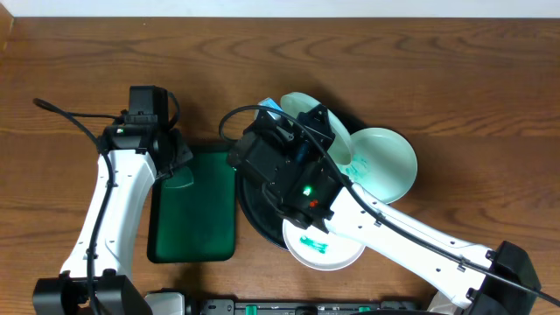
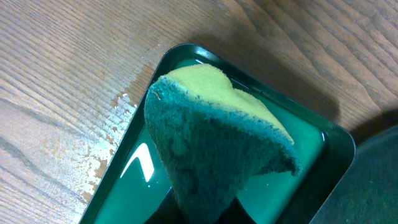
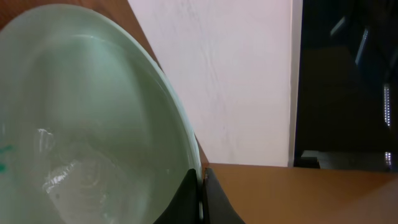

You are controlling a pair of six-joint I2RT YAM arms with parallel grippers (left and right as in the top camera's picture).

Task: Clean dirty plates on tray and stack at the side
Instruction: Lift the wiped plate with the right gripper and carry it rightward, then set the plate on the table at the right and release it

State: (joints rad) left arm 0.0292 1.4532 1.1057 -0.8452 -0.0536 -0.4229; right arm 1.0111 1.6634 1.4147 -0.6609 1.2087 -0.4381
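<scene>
The open wood, empty of dishes, is down to the right in the overhead view, past the pale-mint plate (image 1: 383,162), so my right gripper will go down there next and release its plate.
The round black tray (image 1: 255,208) lies mid-table, largely covered by my right arm. A pale-mint plate (image 1: 383,162) with teal smears rests at its right side. A white plate (image 1: 325,248) with teal smears sits at its near edge. A third plate (image 1: 296,105) is tilted up at the tray's far side, and my right gripper (image 1: 302,124) is shut on its rim. In the right wrist view both fingers (image 3: 186,193) pinch that plate (image 3: 93,124) at its edge. My left gripper (image 2: 205,210) is shut on a green-and-yellow sponge (image 2: 211,137) over the green tray.
A rectangular dark-green tray (image 1: 194,210) with a glossy bottom lies left of the black tray, its rim (image 2: 339,140) close under the sponge. Wet marks (image 2: 106,146) spot the wooden table beside it. A white wall stands beyond the table's far edge.
</scene>
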